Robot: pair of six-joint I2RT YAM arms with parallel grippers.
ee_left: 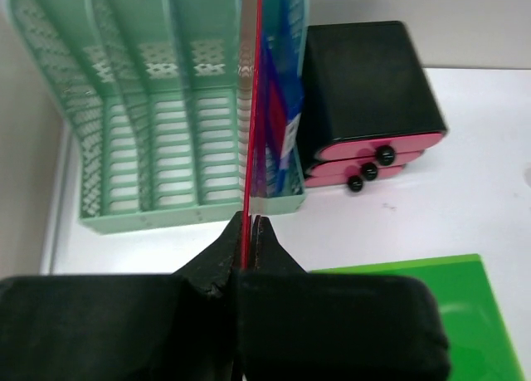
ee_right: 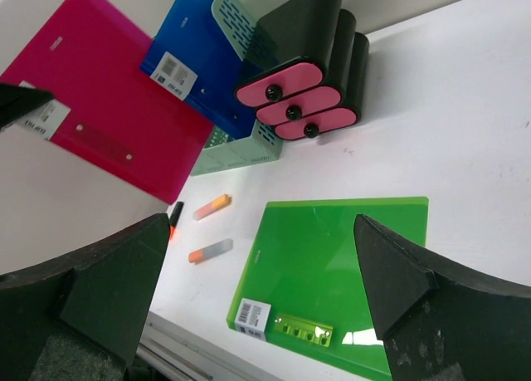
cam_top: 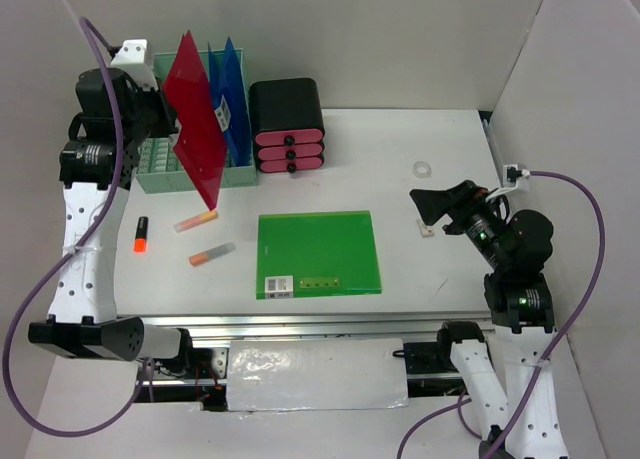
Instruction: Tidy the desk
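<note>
The red folder (ee_left: 250,107) sticks out over the rack's front, so I will move my left gripper outward and down and release it in the empty slot (ee_left: 218,144) beside the blue folder.
The white desk (cam_top: 430,279) holds a green folder (cam_top: 318,254) lying flat near its front, also visible in the right wrist view (ee_right: 340,256). My left gripper (cam_top: 160,119) is shut on the edge of a red folder (cam_top: 197,119), which stands on edge and tilted above the mint-green file rack (cam_top: 160,174). In the left wrist view the fingertips (ee_left: 249,222) pinch the thin red folder (ee_left: 250,107) over the rack (ee_left: 166,132). My right gripper (cam_top: 425,207) hovers open at the desk's right side, its jaws (ee_right: 261,232) wide apart with nothing between them.
A blue folder (cam_top: 228,89) stands in the rack. A black drawer box with pink fronts (cam_top: 287,114) sits beside it. Two orange-and-grey highlighters (cam_top: 196,220) (cam_top: 211,254) and a black-and-orange one (cam_top: 141,234) lie left of the green folder. A small white ring (cam_top: 423,167) lies at the right.
</note>
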